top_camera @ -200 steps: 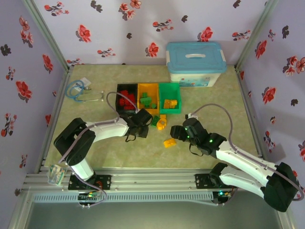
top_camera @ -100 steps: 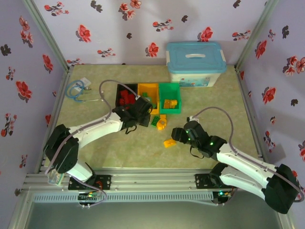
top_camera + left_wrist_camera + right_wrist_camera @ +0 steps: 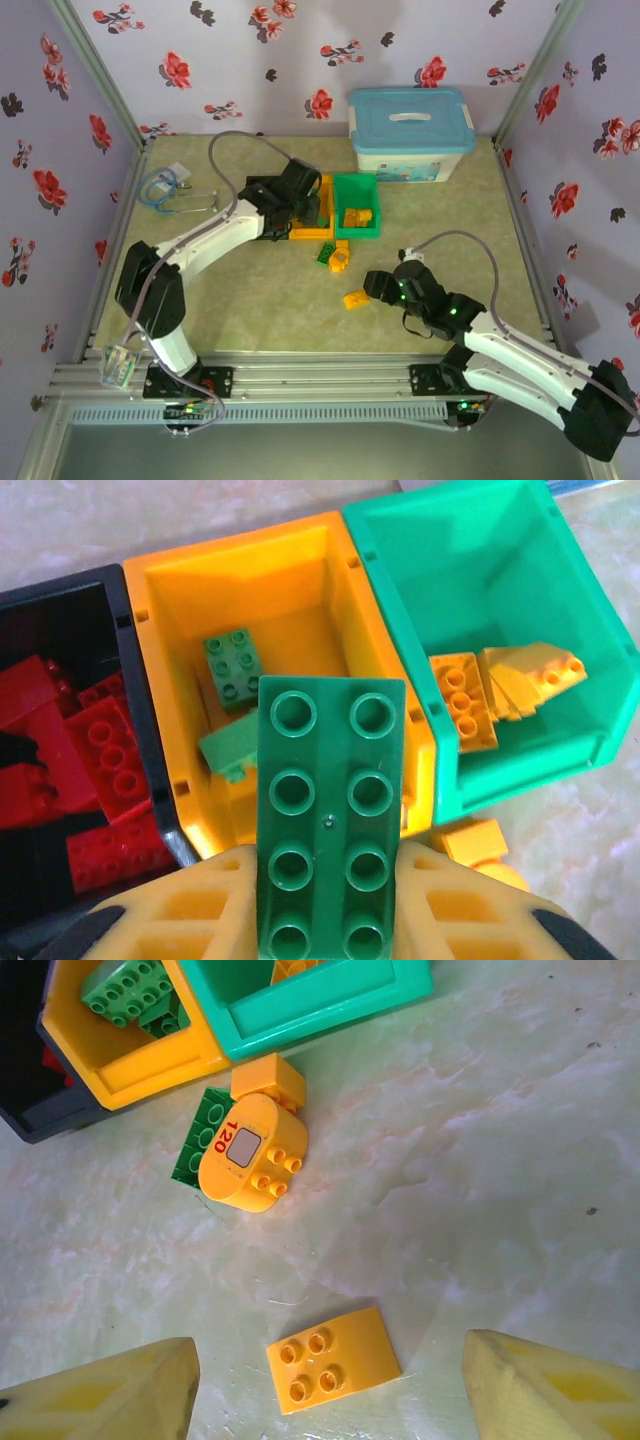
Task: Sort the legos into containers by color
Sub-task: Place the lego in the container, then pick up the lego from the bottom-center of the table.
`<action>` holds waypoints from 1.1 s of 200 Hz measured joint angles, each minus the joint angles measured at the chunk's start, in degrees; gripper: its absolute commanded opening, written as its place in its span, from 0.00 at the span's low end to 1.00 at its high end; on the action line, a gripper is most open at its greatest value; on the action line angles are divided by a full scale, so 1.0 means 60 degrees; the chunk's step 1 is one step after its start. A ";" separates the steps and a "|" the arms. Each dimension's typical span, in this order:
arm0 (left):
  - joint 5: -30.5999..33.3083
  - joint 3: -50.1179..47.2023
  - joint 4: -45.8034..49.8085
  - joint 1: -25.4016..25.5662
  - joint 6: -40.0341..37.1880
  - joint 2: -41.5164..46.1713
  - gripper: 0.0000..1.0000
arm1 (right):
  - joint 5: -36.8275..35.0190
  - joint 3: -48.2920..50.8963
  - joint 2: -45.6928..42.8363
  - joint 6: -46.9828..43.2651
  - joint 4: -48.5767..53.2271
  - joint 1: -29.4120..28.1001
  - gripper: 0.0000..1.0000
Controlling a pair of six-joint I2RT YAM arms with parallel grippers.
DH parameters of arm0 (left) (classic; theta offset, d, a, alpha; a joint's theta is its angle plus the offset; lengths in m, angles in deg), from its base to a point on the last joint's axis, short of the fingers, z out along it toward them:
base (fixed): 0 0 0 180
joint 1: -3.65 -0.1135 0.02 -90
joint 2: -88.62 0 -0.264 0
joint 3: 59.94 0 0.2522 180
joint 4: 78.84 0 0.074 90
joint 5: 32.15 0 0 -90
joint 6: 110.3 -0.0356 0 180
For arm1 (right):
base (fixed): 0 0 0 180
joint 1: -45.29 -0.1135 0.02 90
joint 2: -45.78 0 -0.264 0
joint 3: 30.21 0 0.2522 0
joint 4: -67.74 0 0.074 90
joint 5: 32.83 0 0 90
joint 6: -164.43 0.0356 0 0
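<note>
My left gripper needs to move gently outward over the open inside of the orange-yellow bin and let go of the lego, because green legos lie there.
My left gripper (image 3: pixel 330 885) is shut on a green eight-stud lego (image 3: pixel 330 770) and holds it above the front of the orange-yellow bin (image 3: pixel 285 575), which has at least three green legos (image 3: pixel 232 665) inside. Beside it, the black bin (image 3: pixel 138 710) holds red legos (image 3: pixel 95 755), and the green bin (image 3: pixel 450 570) holds yellow ones (image 3: pixel 500 685). My right gripper (image 3: pixel 330 1385) is open over a flat yellow lego (image 3: pixel 333 1360) that lies on the table between its fingers. In the top view that gripper (image 3: pixel 376 285) sits just right of the lego (image 3: pixel 355 298).
In front of the bins lie a rounded yellow piece marked 120 (image 3: pixel 250 1150), a green lego (image 3: pixel 198 1140) partly under it and a small yellow lego (image 3: pixel 268 1078). A white box with a light-blue lid (image 3: pixel 410 130) stands at the back right. A blue cable loop (image 3: pixel 160 186) lies far left.
The left arm has carried the green lego from the loose pile back to the bins. The right gripper has shifted slightly toward the near edge, by the flat yellow lego.
</note>
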 measured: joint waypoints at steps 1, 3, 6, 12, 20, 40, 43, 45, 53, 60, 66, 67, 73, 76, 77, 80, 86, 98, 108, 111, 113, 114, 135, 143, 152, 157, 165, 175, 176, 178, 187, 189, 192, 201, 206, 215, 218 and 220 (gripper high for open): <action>-0.0007 0.0022 0.0000 -0.0011 -0.0004 -0.0022 0.23 | 0.0000 0.0004 -0.0011 0.0004 0.0004 0.0000 0.70; -0.0025 0.0080 0.0004 -0.0036 -0.0033 -0.0091 0.23 | 0.0000 0.0022 -0.0051 0.0007 0.0007 0.0000 0.70; -0.0062 0.0160 0.0011 -0.0076 -0.0036 -0.0186 0.23 | -0.0004 0.0040 -0.0106 0.0036 0.0022 0.0000 0.70; -0.0124 0.0306 0.0029 -0.0149 -0.0069 -0.0364 0.23 | -0.0022 0.0066 -0.0200 0.0047 0.0076 0.0000 0.70; -0.0211 0.0499 0.0066 -0.0237 -0.0106 -0.0612 0.23 | -0.0044 0.0091 -0.0321 0.0069 0.0149 0.0000 0.70; -0.0361 0.0794 0.0142 -0.0382 -0.0131 -0.1137 0.23 | -0.0091 0.0164 -0.0586 0.0113 0.0248 0.0000 0.70; -0.0382 0.0841 0.0160 -0.0393 -0.0131 -0.1213 0.23 | -0.0106 0.0168 -0.0612 0.0117 0.0270 0.0000 0.70; -0.0379 0.0860 0.0160 -0.0397 -0.0131 -0.1253 0.23 | -0.0109 0.0175 -0.0630 0.0117 0.0284 0.0000 0.70; -0.0423 0.0958 0.0182 -0.0419 -0.0127 -0.1450 0.23 | -0.0113 0.0200 -0.0688 0.0127 0.0317 0.0000 0.70; -0.0448 0.1031 0.0200 -0.0433 -0.0131 -0.1603 0.24 | -0.0120 0.0208 -0.0718 0.0135 0.0364 0.0000 0.70; -0.0474 0.1089 0.0211 -0.0433 -0.0127 -0.1712 0.24 | -0.0135 0.0219 -0.0736 0.0135 0.0404 0.0000 0.70; -0.0477 0.1107 0.0219 -0.0433 -0.0131 -0.1741 0.24 | -0.0138 0.0219 -0.0736 0.0135 0.0408 0.0000 0.70; -0.0517 0.1173 0.0229 -0.0437 -0.0131 -0.1858 0.24 | -0.0149 0.0226 -0.0747 0.0135 0.0437 0.0000 0.70; -0.0525 0.1202 0.0233 -0.0444 -0.0131 -0.1909 0.24 | -0.0149 0.0233 -0.0750 0.0138 0.0437 0.0000 0.70; -0.0528 0.1220 0.0229 -0.0448 -0.0127 -0.1934 0.24 | -0.0149 0.0237 -0.0750 0.0138 0.0437 0.0000 0.70; -0.0546 0.1257 0.0240 -0.0452 -0.0131 -0.1989 0.24 | -0.0149 0.0248 -0.0750 0.0138 0.0437 0.0000 0.70; -0.0590 0.1326 0.0255 -0.0455 -0.0131 -0.2109 0.24 | -0.0149 0.0262 -0.0750 0.0138 0.0437 0.0000 0.70; -0.0630 0.1468 0.0321 -0.0470 -0.0131 -0.2320 0.27 | -0.0153 0.0291 -0.0750 0.0138 0.0441 0.0000 0.70; -0.0637 0.1603 0.0361 -0.0495 -0.0135 -0.2510 0.43 | -0.0153 0.0295 -0.0750 0.0138 0.0455 0.0000 0.70; -0.0659 0.1665 0.0379 -0.0499 -0.0135 -0.2572 0.54 | -0.0153 0.0295 -0.0750 0.0138 0.0459 0.0000 0.70; -0.0667 0.1690 0.0386 -0.0506 -0.0175 -0.2601 0.62 | -0.0153 0.0295 -0.0750 0.0138 0.0459 0.0000 0.70; -0.0663 0.1719 0.0397 -0.0514 -0.0193 -0.2637 0.64 | -0.0153 0.0295 -0.0750 0.0138 0.0459 0.0000 0.70; -0.0605 0.2065 0.0525 -0.0597 -0.0157 -0.2958 0.77 | -0.0153 0.0295 -0.0750 0.0138 0.0466 0.0000 0.70; -0.0565 0.2091 0.0565 -0.0641 -0.0157 -0.2973 0.77 | -0.0153 0.0295 -0.0761 0.0138 0.0477 0.0000 0.70; -0.0514 0.2091 0.0583 -0.0659 -0.0157 -0.2929 0.78 | -0.0153 0.0295 -0.0794 0.0138 0.0510 0.0000 0.70; -0.0506 0.2091 0.0586 -0.0681 -0.0157 -0.2903 0.78 | -0.0153 0.0295 -0.0823 0.0142 0.0532 0.0000 0.70; -0.0506 0.2091 0.0594 -0.0685 -0.0157 -0.2812 0.77 | -0.0153 0.0299 -0.0871 0.0142 0.0546 0.0000 0.70; -0.0506 0.2065 0.0583 -0.0681 -0.0157 -0.2601 0.77 | -0.0168 0.0299 -0.0922 0.0142 0.0572 0.0000 0.70; -0.0506 0.2055 0.0568 -0.0681 -0.0157 -0.2572 0.77 | -0.0175 0.0299 -0.0929 0.0142 0.0576 0.0000 0.70; -0.0506 0.2047 0.0565 -0.0681 -0.0157 -0.2532 0.77 | -0.0175 0.0299 -0.0933 0.0142 0.0579 0.0000 0.70; -0.0510 0.1912 0.0517 -0.0678 -0.0157 -0.2153 0.76 | -0.0186 0.0299 -0.0947 0.0142 0.0579 0.0000 0.70; -0.0510 0.1872 0.0499 -0.0670 -0.0157 -0.2058 0.76 | -0.0186 0.0299 -0.0947 0.0146 0.0579 0.0000 0.70; -0.0506 0.1825 0.0488 -0.0667 -0.0157 -0.1920 0.76 | -0.0186 0.0299 -0.0947 0.0146 0.0579 0.0000 0.70; -0.0510 0.1672 0.0463 -0.0641 -0.0157 -0.1443 0.75 | -0.0186 0.0306 -0.0947 0.0142 0.0576 0.0000 0.70; -0.0510 0.1606 0.0444 -0.0634 -0.0157 -0.1180 0.75 | -0.0186 0.0306 -0.0943 0.0146 0.0576 0.0000 0.70; -0.0510 0.1490 0.0357 -0.0605 -0.0157 -0.0758 0.74 | -0.0186 0.0306 -0.0903 0.0142 0.0568 0.0000 0.70; -0.0510 0.1450 0.0331 -0.0594 -0.0157 -0.0616 0.74 | -0.0186 0.0306 -0.0882 0.0142 0.0568 0.0000 0.70; -0.0510 0.1421 0.0306 -0.0586 -0.0157 -0.0506 0.74 | -0.0182 0.0306 -0.0860 0.0142 0.0561 0.0000 0.70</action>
